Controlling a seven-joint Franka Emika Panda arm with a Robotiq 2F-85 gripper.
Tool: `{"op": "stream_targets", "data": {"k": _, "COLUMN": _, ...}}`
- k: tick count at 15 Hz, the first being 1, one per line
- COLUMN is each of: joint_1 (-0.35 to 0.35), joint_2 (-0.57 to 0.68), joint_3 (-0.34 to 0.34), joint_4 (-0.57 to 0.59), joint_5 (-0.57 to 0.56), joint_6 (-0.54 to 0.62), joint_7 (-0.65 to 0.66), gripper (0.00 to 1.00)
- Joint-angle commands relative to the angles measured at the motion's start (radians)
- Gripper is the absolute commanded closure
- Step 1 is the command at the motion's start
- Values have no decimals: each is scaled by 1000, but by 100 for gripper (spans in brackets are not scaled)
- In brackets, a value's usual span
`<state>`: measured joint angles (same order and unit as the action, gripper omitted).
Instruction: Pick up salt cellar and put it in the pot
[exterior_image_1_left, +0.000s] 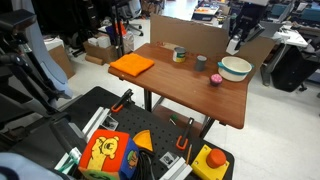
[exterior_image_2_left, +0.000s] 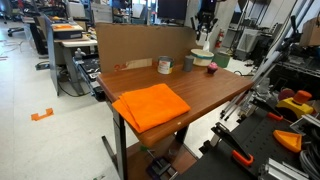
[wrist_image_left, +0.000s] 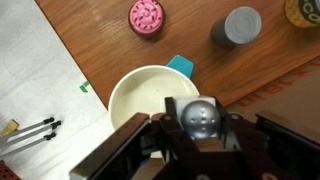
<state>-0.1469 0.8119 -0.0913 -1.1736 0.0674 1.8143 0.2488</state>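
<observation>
My gripper still has the salt cellar (exterior_image_1_left: 233, 46) hanging above the pot's rim, so next I need to lower my gripper toward the left in the wrist view into the open middle of the pot and let go.
My gripper (wrist_image_left: 200, 138) is shut on the salt cellar (wrist_image_left: 200, 116), a small white shaker whose round metal top with holes faces the wrist camera. It hangs above the near rim of the pot (wrist_image_left: 122, 86), a wide whitish bowl with a teal tab, which looks empty inside. In both exterior views the gripper (exterior_image_1_left: 236, 40) (exterior_image_2_left: 204, 32) holds the white salt cellar (exterior_image_1_left: 233, 46) (exterior_image_2_left: 203, 40) in the air above the pot (exterior_image_1_left: 236, 69) (exterior_image_2_left: 203, 58) at the far end of the wooden table.
A pink toy cupcake (wrist_image_left: 147, 17) (exterior_image_1_left: 215, 79), a grey cup (wrist_image_left: 241, 25) (exterior_image_1_left: 201, 61) and a green-yellow can (exterior_image_1_left: 179, 54) (exterior_image_2_left: 164, 66) stand beside the pot. An orange cloth (exterior_image_1_left: 131, 65) (exterior_image_2_left: 150, 105) lies at the other end. A cardboard wall (exterior_image_2_left: 140, 42) backs the table.
</observation>
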Motion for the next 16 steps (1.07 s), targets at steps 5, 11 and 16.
{"op": "stream_targets", "data": {"k": 5, "joint_1": -42, "joint_2": 282, "joint_3": -3, "joint_4": 409, "joint_5": 22, "joint_6": -231, "joint_7": 49, "gripper": 88}}
{"op": "stream_targets", "data": {"k": 11, "joint_1": -67, "joint_2": 405, "joint_3": -6, "joint_4": 579, "joint_5": 13, "joint_6": -284, "joint_7": 108, "gripper": 88}}
{"op": "stream_targets", "data": {"k": 16, "joint_1": -72, "joint_2": 465, "joint_3": -6, "joint_4": 635, "joint_5": 2, "joint_6": -271, "joint_7": 147, "gripper": 88}}
